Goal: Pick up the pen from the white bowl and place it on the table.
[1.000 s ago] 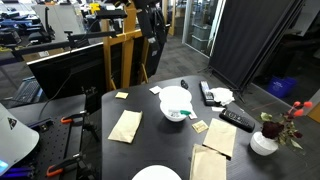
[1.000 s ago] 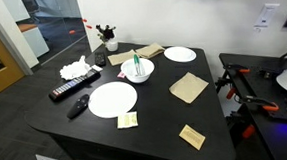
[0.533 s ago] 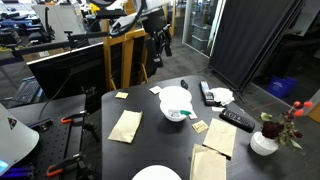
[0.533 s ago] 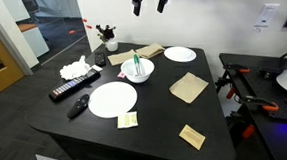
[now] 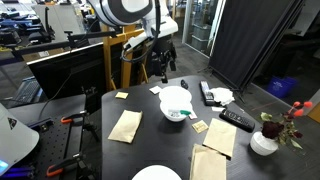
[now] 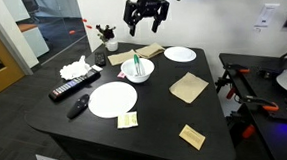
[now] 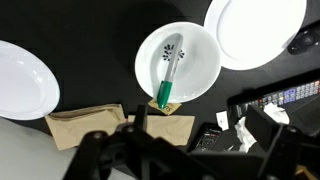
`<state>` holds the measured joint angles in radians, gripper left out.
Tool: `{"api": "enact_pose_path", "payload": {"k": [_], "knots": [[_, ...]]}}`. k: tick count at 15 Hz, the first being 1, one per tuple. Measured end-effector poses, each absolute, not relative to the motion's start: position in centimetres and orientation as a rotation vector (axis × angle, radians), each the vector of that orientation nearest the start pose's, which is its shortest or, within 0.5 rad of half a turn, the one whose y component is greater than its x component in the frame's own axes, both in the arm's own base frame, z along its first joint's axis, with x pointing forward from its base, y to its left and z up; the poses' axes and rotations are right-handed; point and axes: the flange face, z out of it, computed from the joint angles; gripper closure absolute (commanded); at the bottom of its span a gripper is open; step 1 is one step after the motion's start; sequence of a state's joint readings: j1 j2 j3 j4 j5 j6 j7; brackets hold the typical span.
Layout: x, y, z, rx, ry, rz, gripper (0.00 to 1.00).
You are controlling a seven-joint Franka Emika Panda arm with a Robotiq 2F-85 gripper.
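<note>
Next, my open gripper comes down toward the white bowl (image 7: 203,48) around the pen's green end (image 7: 165,93), because that end leans over the bowl's rim, clear of the bowl's bottom.
The white bowl (image 7: 203,48) stands near the middle of the dark table (image 6: 156,114). It shows in both exterior views (image 5: 174,98) (image 6: 141,74). The green pen (image 7: 166,92) lies in it, leaning with its green end over the rim; it also shows in an exterior view (image 6: 135,61). My gripper (image 6: 145,27) hangs in the air well above the bowl, open and empty. It also shows in an exterior view (image 5: 163,70). In the wrist view its dark fingers (image 7: 185,155) fill the lower edge, wide apart.
Two flat white plates (image 6: 113,99) (image 6: 180,55) flank the bowl. Black remotes (image 6: 72,89) (image 5: 237,120), tan napkins (image 6: 189,86) (image 5: 125,125), yellow notes (image 6: 192,136) and crumpled tissue (image 6: 76,67) lie about. A small white vase with flowers (image 5: 265,141) stands at the table's edge.
My gripper has come down from the top of both exterior views toward the bowl. The pen, the bowl and the rest have not moved.
</note>
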<state>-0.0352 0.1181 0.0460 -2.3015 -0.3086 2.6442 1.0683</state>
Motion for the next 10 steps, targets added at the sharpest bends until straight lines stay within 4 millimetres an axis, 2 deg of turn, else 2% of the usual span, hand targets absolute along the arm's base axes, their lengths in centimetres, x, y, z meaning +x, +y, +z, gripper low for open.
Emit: {"api": "enact_pose_path", "payload": {"k": [5,10], "knots": [[55.6,0.6,28.5,-2.885,1.28,-0.38,0.0],[57.0,0.9,25.7,-2.851,1.363,-0.32,0.0]]}}
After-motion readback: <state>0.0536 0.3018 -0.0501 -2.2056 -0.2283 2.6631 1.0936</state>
